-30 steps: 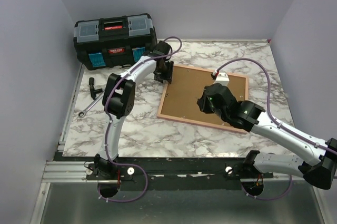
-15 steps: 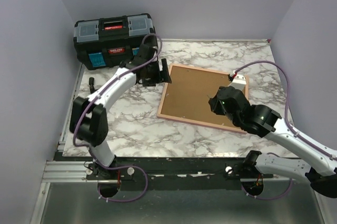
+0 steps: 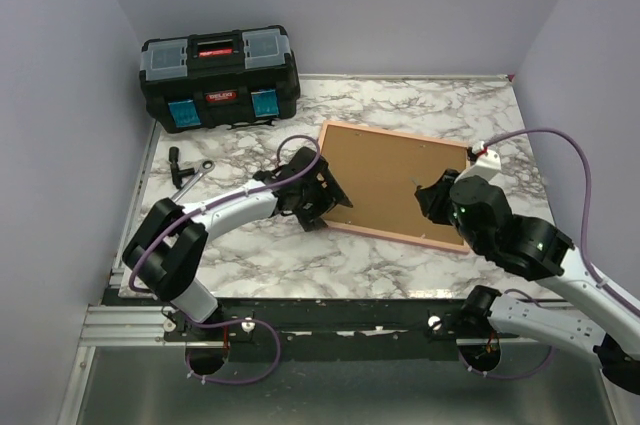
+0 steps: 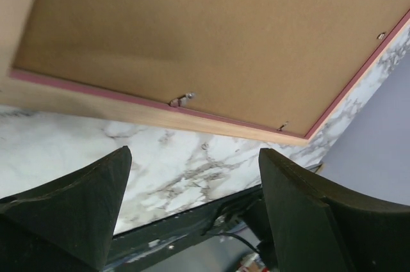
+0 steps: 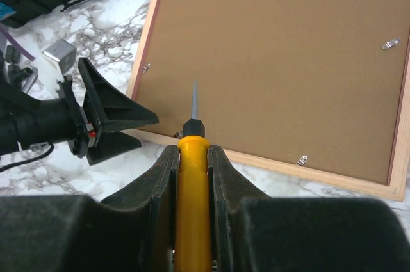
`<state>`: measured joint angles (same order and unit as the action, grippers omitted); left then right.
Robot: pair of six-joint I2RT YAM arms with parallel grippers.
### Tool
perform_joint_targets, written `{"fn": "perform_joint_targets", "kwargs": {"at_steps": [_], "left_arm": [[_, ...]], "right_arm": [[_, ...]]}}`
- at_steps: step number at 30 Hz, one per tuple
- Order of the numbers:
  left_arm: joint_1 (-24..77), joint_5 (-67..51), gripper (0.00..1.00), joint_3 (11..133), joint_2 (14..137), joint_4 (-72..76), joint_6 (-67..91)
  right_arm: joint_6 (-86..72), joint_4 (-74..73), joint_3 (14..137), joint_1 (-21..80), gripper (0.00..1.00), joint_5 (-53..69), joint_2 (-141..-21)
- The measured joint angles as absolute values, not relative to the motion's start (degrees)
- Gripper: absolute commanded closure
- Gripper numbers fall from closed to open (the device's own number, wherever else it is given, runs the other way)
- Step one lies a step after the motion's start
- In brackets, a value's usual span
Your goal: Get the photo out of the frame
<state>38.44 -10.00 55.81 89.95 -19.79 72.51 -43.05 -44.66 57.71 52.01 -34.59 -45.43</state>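
Observation:
My left gripper turns and lowers astride the wood to close next, as the near bar [image 3: 354,230] [image 4: 189,118] beside its clip lies below and the fingers spread along it.
The pink frame [image 3: 392,235] lies face down on the marble table, with its brown backing board [image 3: 385,177] facing up. Small metal clips [image 5: 391,44] hold the board in. The photo is hidden under the board. My left gripper [image 3: 328,199] is open and empty, low at the frame's near left corner. Its wrist view shows the frame edge [image 4: 211,122] and a clip [image 4: 183,100] just ahead of the fingers. My right gripper [image 3: 432,200] is shut on a yellow-handled screwdriver [image 5: 193,176]. The screwdriver's tip [image 5: 194,91] points over the middle of the board.
A black toolbox [image 3: 218,75] stands at the far left. A wrench [image 3: 196,176] and a small black tool [image 3: 177,167] lie on the marble left of the frame. Purple walls enclose the table on three sides.
My left arm has swung from the frame's far left corner by the toolbox down to its near left corner. My right gripper has drawn back to the right with the screwdriver.

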Motion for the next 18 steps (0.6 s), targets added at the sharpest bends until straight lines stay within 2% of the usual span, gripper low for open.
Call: {"fn": "perform_joint_targets", "kwargs": {"at_steps": [10, 11, 14, 17, 18], "left_arm": [[45.71, -7.09, 0.19, 55.88, 92.68, -19.79, 92.58], [46.26, -7.07, 0.20, 55.88, 93.17, -19.84, 93.86], [47.18, -7.14, 0.33, 55.88, 93.97, -19.81, 97.23], [47.33, -8.14, 0.35, 55.88, 95.74, -19.14, 99.83], [47.24, -8.71, 0.39, 55.94, 97.10, -18.87, 101.75]], "right_arm": [[-42.02, -45.06, 54.59, 52.01, 0.99, -34.83, -39.00], [-41.93, -45.12, 54.59, 52.01, 0.99, -34.83, -39.09], [-41.76, -45.10, 54.57, 52.01, 0.99, -34.81, -38.85], [-41.56, -45.06, 54.37, 52.01, 0.99, -34.70, -38.15], [-41.50, -45.06, 54.22, 52.01, 0.99, -34.52, -38.00]]}}
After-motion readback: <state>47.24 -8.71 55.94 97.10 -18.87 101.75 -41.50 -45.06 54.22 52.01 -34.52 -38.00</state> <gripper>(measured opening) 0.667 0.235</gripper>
